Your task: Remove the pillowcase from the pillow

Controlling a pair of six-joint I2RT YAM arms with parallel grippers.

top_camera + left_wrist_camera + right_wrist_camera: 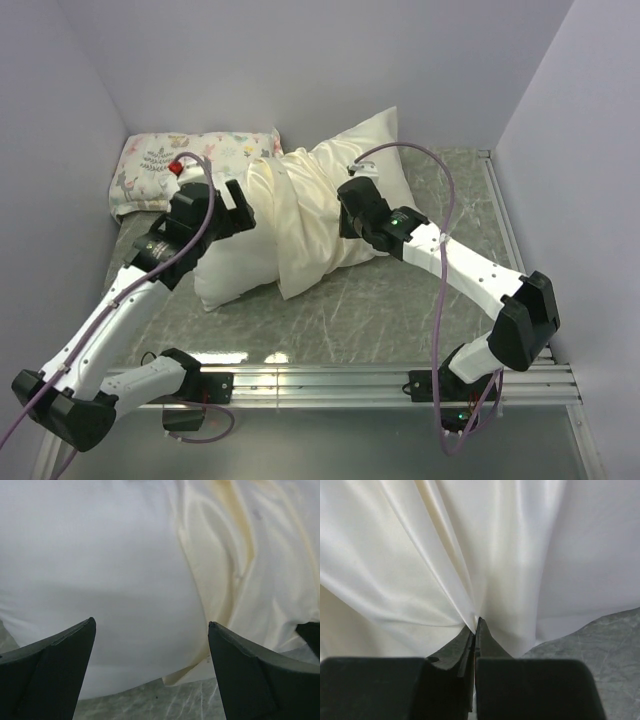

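Note:
The pillowcase leaves this end of the pillow uncovered, so next the robot's left gripper will move down onto the bare white pillow beside the pillowcase's edge and close.
The big white pillow (225,272) lies across the middle of the table, its left end bare. The cream, shiny pillowcase (315,200) covers its middle and right end up to the far corner. My left gripper (242,208) hovers open above the pillow where the pillowcase's edge begins. In the left wrist view, the left gripper (151,625) has nothing between its fingers, with the white pillow (90,570) ahead and the pillowcase (250,555) bunched to the right. My right gripper (476,622) is shut on a pinched fold of the pillowcase (420,555), at the pillow's right side (347,218).
A small floral animal-print pillow (170,165) lies at the back left against the wall. The grey marbled table (400,310) is walled at the left, back and right. A metal rail (330,380) runs along the near edge by the arm bases.

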